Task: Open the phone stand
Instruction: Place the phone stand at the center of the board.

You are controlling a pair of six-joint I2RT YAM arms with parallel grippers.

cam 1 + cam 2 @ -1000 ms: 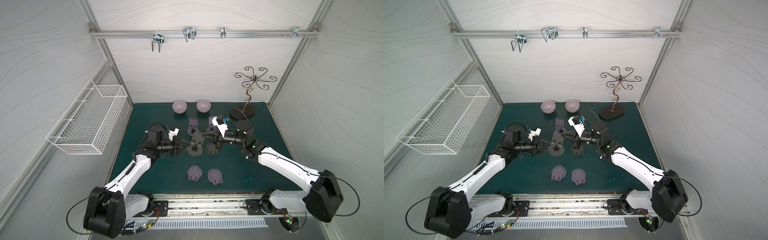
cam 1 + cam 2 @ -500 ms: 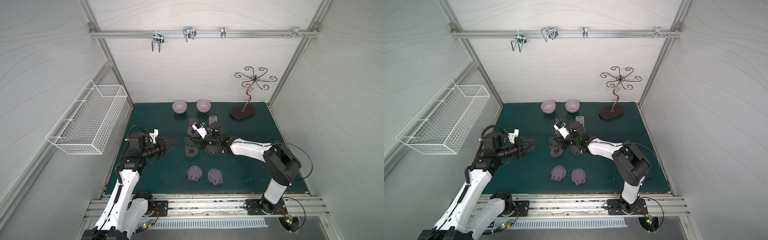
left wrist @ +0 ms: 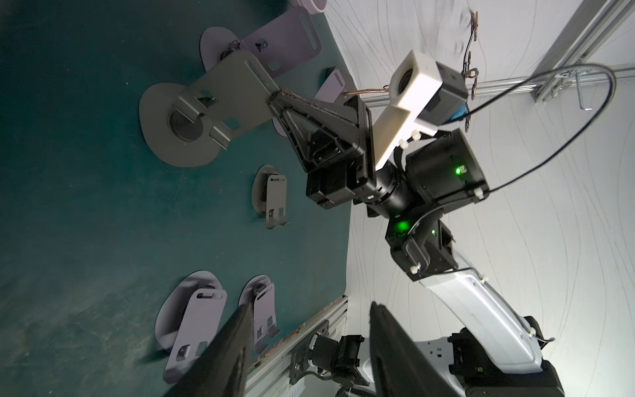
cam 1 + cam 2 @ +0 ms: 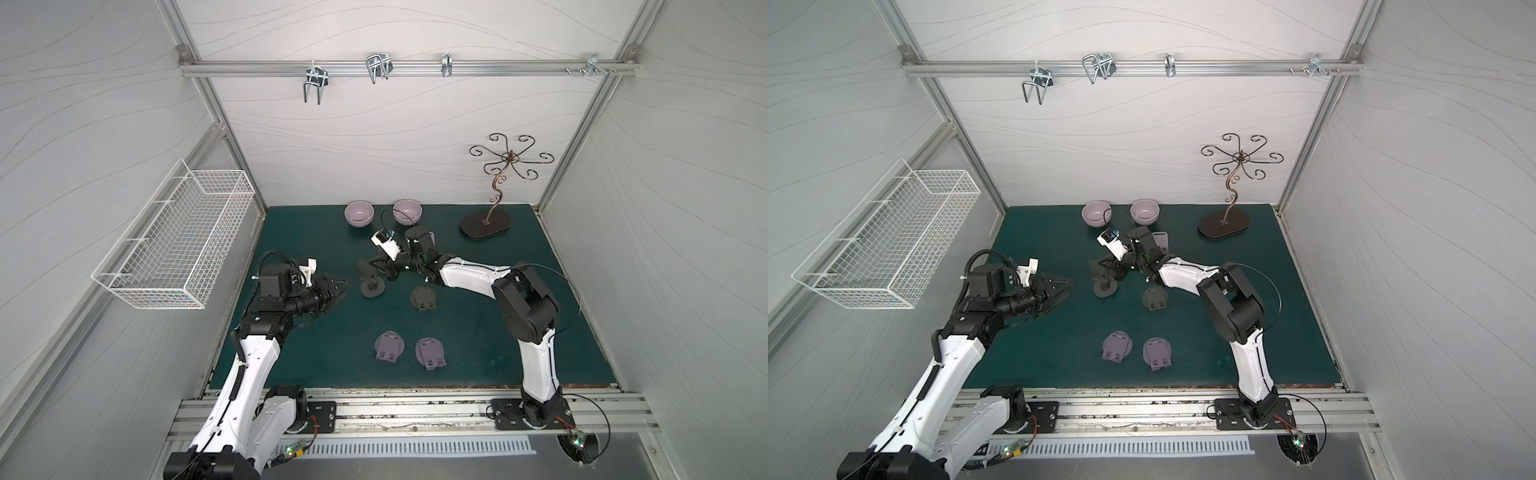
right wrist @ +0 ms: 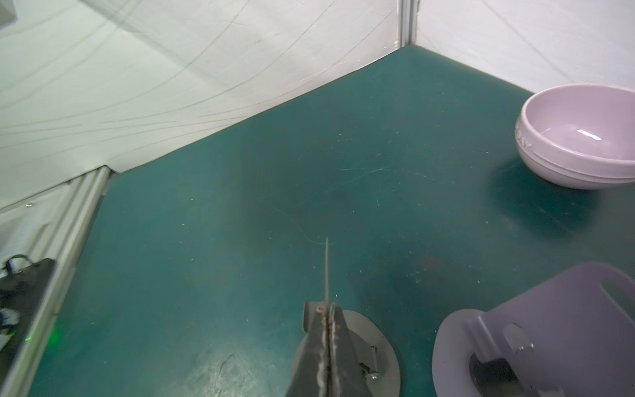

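The round base is below my right gripper, and the plate is already raised above the base. I will move down gently toward the base and let go of the plate's upper edge.
A dark grey phone stand stands on the green mat, its round base flat and its plate raised at a slant. My right gripper is shut on the plate's upper edge. In the right wrist view the fingers pinch that thin edge above the base. My left gripper hangs open a short way left of the stand, with nothing in it.
A folded dark stand lies right of the held one. Two folded lilac stands lie nearer the front. Two lilac bowls and a jewellery tree stand at the back. A wire basket hangs on the left wall.
My left gripper has drawn back leftward, away from the stand. The right arm has folded in and its gripper has shifted left, still shut on the plate.
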